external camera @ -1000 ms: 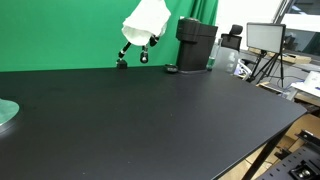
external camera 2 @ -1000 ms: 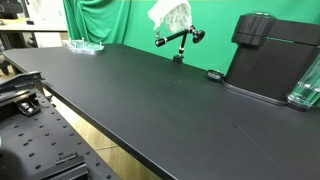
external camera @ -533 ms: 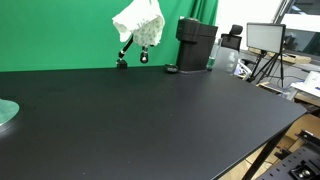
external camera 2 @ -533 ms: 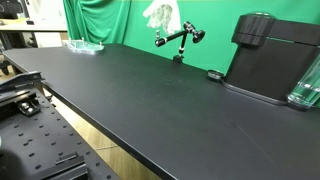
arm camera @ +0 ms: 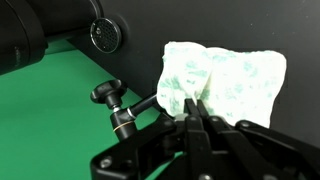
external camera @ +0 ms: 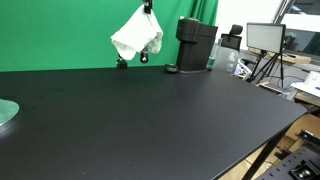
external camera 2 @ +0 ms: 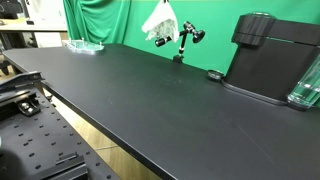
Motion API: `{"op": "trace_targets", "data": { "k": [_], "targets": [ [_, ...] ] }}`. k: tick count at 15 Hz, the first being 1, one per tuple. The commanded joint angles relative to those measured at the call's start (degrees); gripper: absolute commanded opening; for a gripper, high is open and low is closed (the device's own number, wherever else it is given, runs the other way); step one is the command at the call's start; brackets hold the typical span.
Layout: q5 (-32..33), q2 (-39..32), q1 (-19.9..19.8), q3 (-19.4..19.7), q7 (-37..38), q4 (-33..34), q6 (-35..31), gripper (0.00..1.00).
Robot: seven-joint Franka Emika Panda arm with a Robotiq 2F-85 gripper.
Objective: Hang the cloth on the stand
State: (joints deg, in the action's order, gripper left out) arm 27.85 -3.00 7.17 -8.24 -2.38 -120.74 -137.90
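Note:
My gripper is holding the cloth's top higher, so it will move down and away from the green screen, lay the cloth across the stand's arm (external camera 2: 167, 41) (arm camera: 146, 104) and then let go of the cloth.
A white cloth with a faint green print (external camera: 136, 38) hangs from my gripper (external camera: 148, 6) above the small black articulated stand (external camera: 123, 61) at the back of the table. It also shows in the exterior view (external camera 2: 162, 22), next to the stand (external camera 2: 186, 40). In the wrist view my gripper (arm camera: 193, 110) is shut on the cloth (arm camera: 225, 80), with the stand's arm and knob (arm camera: 112, 96) just to the left of the fingers. The cloth hangs beside the stand; contact with it cannot be told.
A black coffee machine (external camera: 196, 44) stands close to the stand, also in the exterior view (external camera 2: 272, 56). A small black disc (external camera 2: 213, 74) lies by it. A clear plate (external camera: 6, 112) sits at the table's edge. A green screen backs the black table (external camera: 150, 120).
The cloth has swung lower and sideways to the left, now hanging in a narrower drape from the gripper.

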Motion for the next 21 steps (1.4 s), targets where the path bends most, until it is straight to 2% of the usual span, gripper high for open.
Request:
{"op": "trace_targets", "data": {
  "k": [1, 16, 17, 19, 21],
  "targets": [
    [-0.91, -0.90, 0.61, 0.36, 1.64, -0.48, -0.60, 0.00],
    [-7.91, 0.43, 0.08, 1.25, 4.04, -8.28, -6.67, 0.00],
    [-9.17, 0.23, -0.07, 1.28, 3.15, -8.29, -6.91, 0.27],
    [-10.64, 0.11, -0.22, 1.34, 2.34, -8.31, -7.36, 0.32],
    [-11.20, 0.14, -0.11, 1.38, 2.21, -8.28, -7.47, 0.47]
  ]
}}
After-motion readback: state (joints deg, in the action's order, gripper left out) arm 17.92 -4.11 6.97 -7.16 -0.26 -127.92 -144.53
